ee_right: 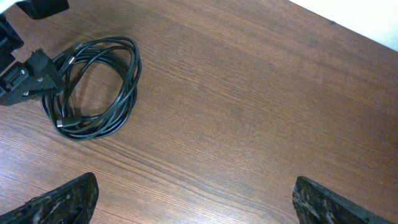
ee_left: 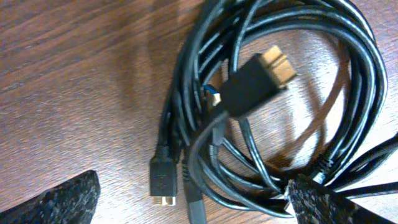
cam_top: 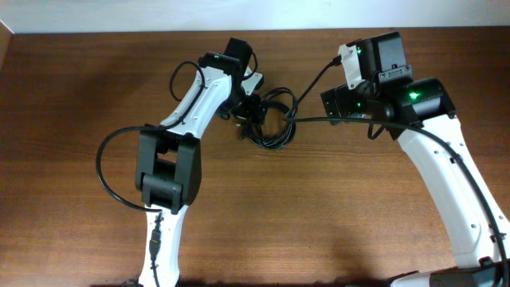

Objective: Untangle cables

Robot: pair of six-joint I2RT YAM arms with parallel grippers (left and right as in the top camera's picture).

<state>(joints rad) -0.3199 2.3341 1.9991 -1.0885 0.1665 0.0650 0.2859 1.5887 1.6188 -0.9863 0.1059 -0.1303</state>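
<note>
My left gripper comes down around the coil's pieces of cable and plug ends next and closes on the coil, since they lie between my open fingers.
A tangled coil of black cables [cam_top: 271,121] lies on the wooden table [cam_top: 80,96] at back centre. In the left wrist view the coil [ee_left: 348,81] fills the middle and right of the frame, with a gold-tipped plug [ee_left: 258,78] on top and a smaller plug [ee_left: 163,180] lying on the wood. My left gripper [cam_top: 243,112] is open, fingers wide apart [ee_left: 196,205], low over the coil's left side; strands lie between the fingers. My right gripper [cam_top: 339,100] is open and empty [ee_right: 196,199] above bare wood, right of the coil [ee_right: 96,87].
The white wall edge [cam_top: 159,16] runs along the table's far side, close behind the coil. The left arm's own black cable [cam_top: 107,171] loops out at the left. The right arm's cable [cam_top: 319,80] arcs near the coil. Bare wood lies in front.
</note>
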